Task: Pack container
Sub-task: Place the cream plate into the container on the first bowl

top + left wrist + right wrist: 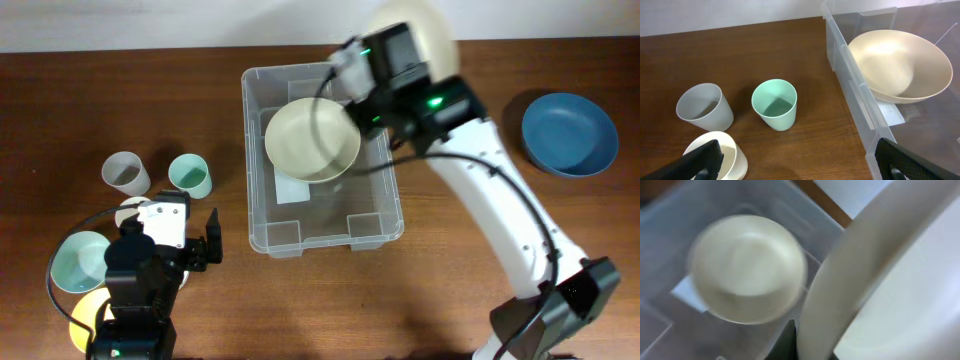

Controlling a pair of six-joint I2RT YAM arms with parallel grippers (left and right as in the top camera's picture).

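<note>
The second cream dish should swing in next with my right gripper, over the cream bowl (312,140) (747,269) inside the container. It should then go down and turn level onto the open bowl.
The clear plastic container (256,190) stands mid-table with a white label on its bottom. A cream bowl (312,140) lies inside it, toward the far end; it also shows in the left wrist view (900,65) and the right wrist view (747,267). My right gripper (388,58) is over the container's far right corner, shut on a second cream dish (425,28), held tilted on edge and filling the right wrist view (890,280). My left gripper (800,167) is open and empty, high over the table left of the container's wall (855,85).
Left of the container stand a grey cup (126,173) and a mint cup (190,175). A small white cup (722,152), a mint bowl (80,262) and a yellow plate (82,322) sit by the left arm. A blue bowl (569,133) is at far right.
</note>
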